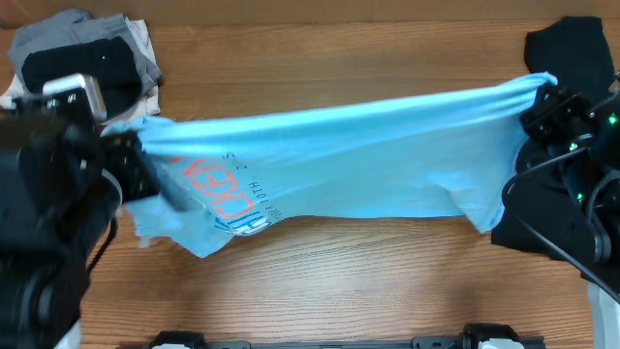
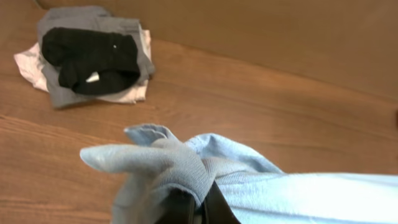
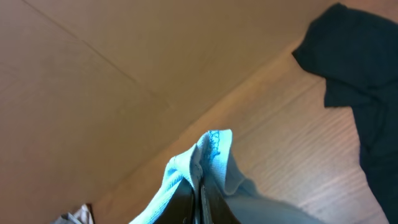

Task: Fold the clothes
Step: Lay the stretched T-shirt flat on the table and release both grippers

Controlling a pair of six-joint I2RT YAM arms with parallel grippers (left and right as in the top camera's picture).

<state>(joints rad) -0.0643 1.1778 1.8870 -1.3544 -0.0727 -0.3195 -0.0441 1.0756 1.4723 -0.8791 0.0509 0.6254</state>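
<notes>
I will next raise my right gripper and move it away from my base. Then I will lower it partway toward the table (image 1: 506, 70) (image 3: 297, 132) beside the black garment.
A sky-blue T-shirt (image 1: 339, 160) with red and dark blue lettering hangs stretched across the table between my two grippers. My left gripper (image 1: 131, 155) is shut on its left end, where the fabric (image 2: 186, 165) bunches over the dark fingers (image 2: 186, 208). At the far right my right gripper (image 1: 544, 102) is shut on the shirt's other edge (image 3: 208, 155), which pokes up between the closed fingers (image 3: 186, 205). A black garment (image 1: 572, 48) lies at the back right, also in the right wrist view (image 3: 354, 56).
A pile of grey, black and white clothes (image 1: 82, 58) sits at the back left corner, seen in the left wrist view as a folded stack (image 2: 93, 56). The wooden table (image 1: 339, 291) shows in front of the shirt. A brown wall (image 3: 124, 62) stands behind.
</notes>
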